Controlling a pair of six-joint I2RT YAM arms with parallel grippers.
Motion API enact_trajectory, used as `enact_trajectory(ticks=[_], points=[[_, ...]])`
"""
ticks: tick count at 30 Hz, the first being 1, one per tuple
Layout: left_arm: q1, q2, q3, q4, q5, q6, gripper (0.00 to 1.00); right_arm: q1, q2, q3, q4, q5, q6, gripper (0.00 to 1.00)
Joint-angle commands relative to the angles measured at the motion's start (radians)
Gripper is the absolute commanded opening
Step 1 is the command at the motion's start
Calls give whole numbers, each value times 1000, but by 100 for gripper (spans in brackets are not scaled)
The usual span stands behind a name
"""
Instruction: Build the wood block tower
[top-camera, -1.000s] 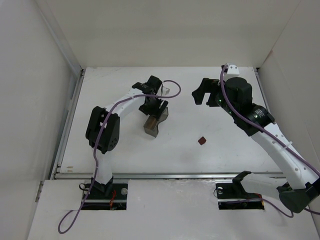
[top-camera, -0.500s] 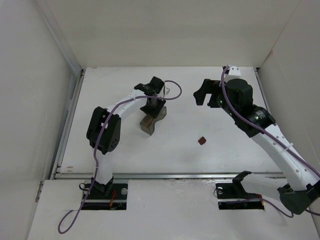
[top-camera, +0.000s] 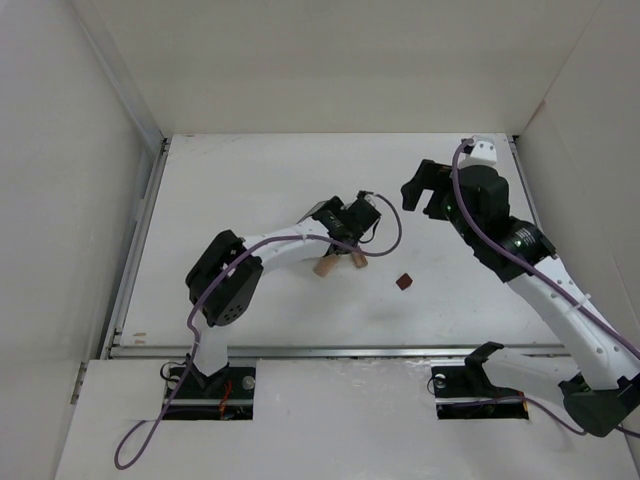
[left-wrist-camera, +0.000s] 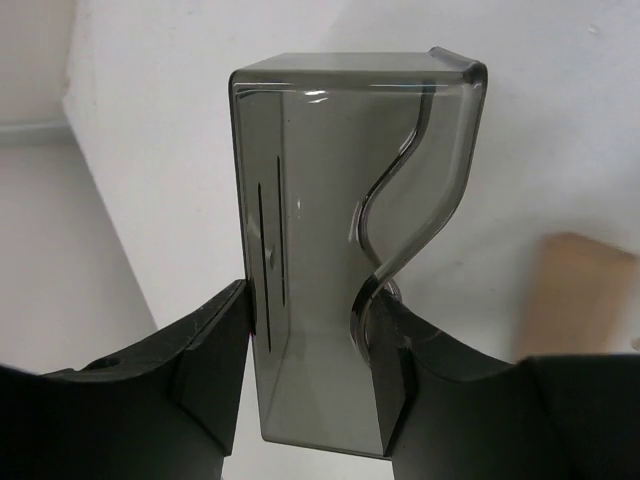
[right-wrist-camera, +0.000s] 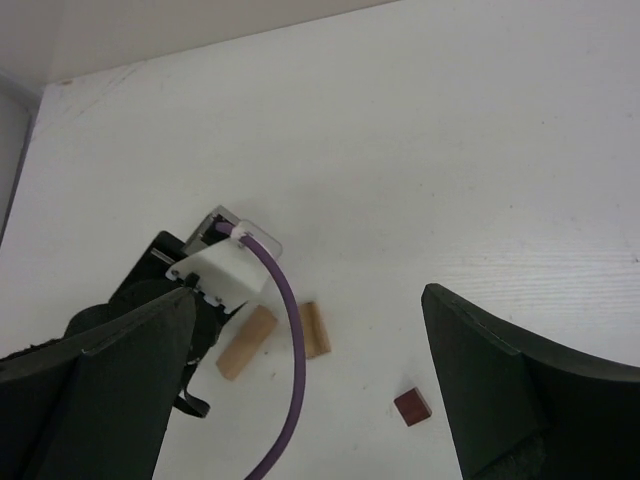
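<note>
I should move my left gripper left in the top view, then lower and release the bin (left-wrist-camera: 330, 200) on the empty table, as the tan blocks are close by.
My left gripper (top-camera: 350, 218) is shut on the dark translucent bin (left-wrist-camera: 330, 200); its jaws press both side walls, and the bin looks empty. Two light tan blocks lie flat on the table just below it, one on the left (top-camera: 323, 267) and one on the right (top-camera: 357, 260), close together and not stacked. They also show in the right wrist view as the left block (right-wrist-camera: 246, 342) and the right block (right-wrist-camera: 315, 329). The dark reddish-brown block (top-camera: 404, 282) lies alone to their right and also shows in the right wrist view (right-wrist-camera: 412, 407). My right gripper (top-camera: 420, 186) hangs open and empty above the table, behind the blocks.
White walls (top-camera: 110, 150) close in the white table (top-camera: 240, 170) at the left, back and right. A purple cable (right-wrist-camera: 290, 380) loops from my left wrist over the tan blocks. A metal rail (top-camera: 300, 350) runs along the table's near edge.
My left gripper has swung right and nearer with the bin. The two tan blocks, earlier in the bin, now lie on the table. My right arm shifted slightly right.
</note>
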Motion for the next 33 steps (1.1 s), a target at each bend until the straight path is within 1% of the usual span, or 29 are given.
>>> enact_trajectory(ticks=[1, 2, 3, 5, 6, 7, 8, 9, 10, 11, 12, 13, 14, 15, 16, 17, 18, 20, 22, 24, 26, 27, 29, 32, 33], points=[[8, -31, -3, 65, -149, 25, 0, -4, -15, -5, 1, 22, 21, 100], [8, -31, -3, 65, -149, 25, 0, -4, -15, -5, 1, 22, 21, 100], [8, -31, 11, 49, -97, 4, 0, -4, -15, -5, 1, 10, 21, 100], [44, -43, 92, -48, 20, -48, 0, -4, -4, -5, 1, -1, 21, 100], [98, -57, 124, -80, 96, -74, 0, -4, 13, -5, 1, -11, 21, 100], [130, -66, 153, -106, 250, -123, 0, -4, 25, -5, -13, -20, 21, 100], [167, -75, 205, -146, 337, -145, 0, -4, 39, 4, -22, -30, 21, 100], [257, -100, 221, -155, 427, -162, 0, -4, 74, 5, -31, -40, 12, 100], [309, -112, 230, -155, 621, -179, 0, -4, 92, 15, -31, -69, 12, 100], [365, -128, 230, -155, 726, -209, 0, -4, 112, 15, -45, -86, 12, 100], [424, -140, 213, -139, 835, -226, 0, -4, 132, 15, -57, -103, 12, 100], [543, -161, 190, -119, 952, -245, 0, -4, 173, 15, -57, -116, 24, 100], [602, -171, 158, -96, 1187, -265, 0, -4, 190, 15, -57, -129, 53, 100], [659, -171, 75, -27, 1301, -321, 0, -4, 209, 15, -57, -129, 70, 100], [751, -171, 28, 11, 1413, -352, 0, -4, 241, 2, -57, -129, 87, 100], [785, -171, -13, 48, 1563, -384, 0, 10, 258, 1, -57, -129, 123, 100], [813, -148, -79, 105, 1609, -410, 0, 22, 276, 1, -57, -129, 142, 100], [854, -97, -113, 121, 1646, -427, 0, 45, 339, 1, -48, -120, 170, 99], [867, -70, -135, 121, 1611, -412, 0, 94, 391, 38, -48, -120, 191, 97], [882, -49, -149, 133, 1600, -403, 0, 131, 486, 81, -118, -87, 219, 96], [897, -37, -159, 133, 1577, -403, 0, 175, 552, 144, -166, -86, 240, 92], [908, -25, -160, 133, 1561, -403, 0, 188, 609, 159, -183, -86, 240, 92], [920, -16, -147, 112, 1493, -378, 0, 221, 661, 198, -220, -86, 256, 88], [930, 12, -111, 53, 1419, -343, 0, 242, 761, 245, -267, -109, 266, 88], [930, 12, -110, 43, 1403, -343, 2, 242, 784, 277, -278, -109, 266, 88]])
